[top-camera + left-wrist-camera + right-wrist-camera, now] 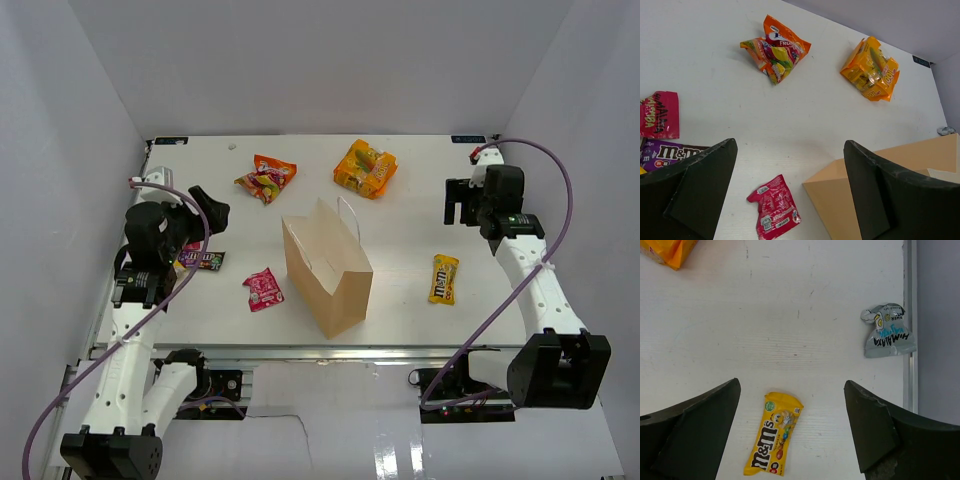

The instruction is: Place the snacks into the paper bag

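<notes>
The robot will move its left gripper outward and down onto the corner of the orange-red-yellow candy bag [266,178] that is farthest from the large orange bag, since the candy bag lies clear of other snacks.
The tan paper bag [325,265] stands upright mid-table, mouth open, and shows in the left wrist view [840,200]. Snacks lie around it: a large orange bag [365,168], an orange-red-yellow candy bag [266,178], a yellow M&M's pack [444,278], a small pink-red pack [264,289] and a dark purple pack [205,261]. My left gripper [210,212] is open and empty above the table, left of the paper bag. My right gripper [462,203] is open and empty, above the table beyond the M&M's pack [774,440].
A second pink packet [657,115] lies beside the purple pack [670,155] at the left. A crumpled silver packet [887,331] lies by the metal rail at the table's edge. White walls enclose the table on three sides.
</notes>
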Controlling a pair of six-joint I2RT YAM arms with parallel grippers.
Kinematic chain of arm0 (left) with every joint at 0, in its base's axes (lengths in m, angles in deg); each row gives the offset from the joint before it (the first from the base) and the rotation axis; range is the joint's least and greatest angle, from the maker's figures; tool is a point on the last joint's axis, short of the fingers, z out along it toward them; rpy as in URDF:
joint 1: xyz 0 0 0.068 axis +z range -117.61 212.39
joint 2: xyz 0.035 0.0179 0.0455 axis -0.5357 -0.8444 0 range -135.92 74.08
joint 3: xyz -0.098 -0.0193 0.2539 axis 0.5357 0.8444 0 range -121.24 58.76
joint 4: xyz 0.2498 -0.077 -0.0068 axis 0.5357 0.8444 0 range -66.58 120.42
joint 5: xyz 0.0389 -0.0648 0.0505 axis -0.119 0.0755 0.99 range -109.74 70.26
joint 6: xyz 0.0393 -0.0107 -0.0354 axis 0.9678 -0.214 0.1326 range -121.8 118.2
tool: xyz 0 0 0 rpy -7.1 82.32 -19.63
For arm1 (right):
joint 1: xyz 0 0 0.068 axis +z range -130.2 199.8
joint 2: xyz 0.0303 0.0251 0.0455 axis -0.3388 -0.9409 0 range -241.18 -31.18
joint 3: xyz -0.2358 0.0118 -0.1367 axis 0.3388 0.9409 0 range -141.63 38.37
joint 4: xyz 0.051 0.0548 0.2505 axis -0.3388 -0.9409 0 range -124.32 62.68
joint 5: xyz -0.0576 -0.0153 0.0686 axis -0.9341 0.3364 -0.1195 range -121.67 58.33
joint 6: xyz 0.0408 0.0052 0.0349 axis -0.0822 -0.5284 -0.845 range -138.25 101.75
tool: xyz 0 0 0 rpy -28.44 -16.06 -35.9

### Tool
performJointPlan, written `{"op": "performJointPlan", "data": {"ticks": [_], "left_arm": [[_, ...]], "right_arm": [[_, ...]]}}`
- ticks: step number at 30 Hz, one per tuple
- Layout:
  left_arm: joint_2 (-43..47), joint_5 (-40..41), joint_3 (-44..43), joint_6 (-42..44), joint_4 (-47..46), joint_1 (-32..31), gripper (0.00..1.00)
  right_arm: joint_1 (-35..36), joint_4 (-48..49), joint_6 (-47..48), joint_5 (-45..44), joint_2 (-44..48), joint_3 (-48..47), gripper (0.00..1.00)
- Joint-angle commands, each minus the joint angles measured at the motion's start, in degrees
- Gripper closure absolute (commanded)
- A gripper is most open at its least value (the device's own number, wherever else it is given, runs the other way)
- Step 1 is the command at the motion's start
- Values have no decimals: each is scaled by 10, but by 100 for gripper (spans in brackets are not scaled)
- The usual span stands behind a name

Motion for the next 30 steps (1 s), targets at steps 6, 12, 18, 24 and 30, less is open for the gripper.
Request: {"op": "performJointPlan", "data": {"ticks": [6, 12, 18, 24, 30], "left_arm": [[-39, -8, 1, -46, 22, -1, 2], [-176, 20, -63, -139, 28, 1, 2], [-411, 27, -184, -240, 25, 3, 2], [-601, 11, -294, -267, -54, 12, 9], [-695, -23, -327, -261, -245, 14, 13]], "right_arm": [[-1, 9, 102, 160, 1, -46, 10], [18, -112, 307, 335, -22, -57, 10], [16, -102, 308, 397, -31, -31, 10], [10, -87, 303, 422, -40, -23, 8], [1, -84, 305, 425, -46, -25, 7]]}}
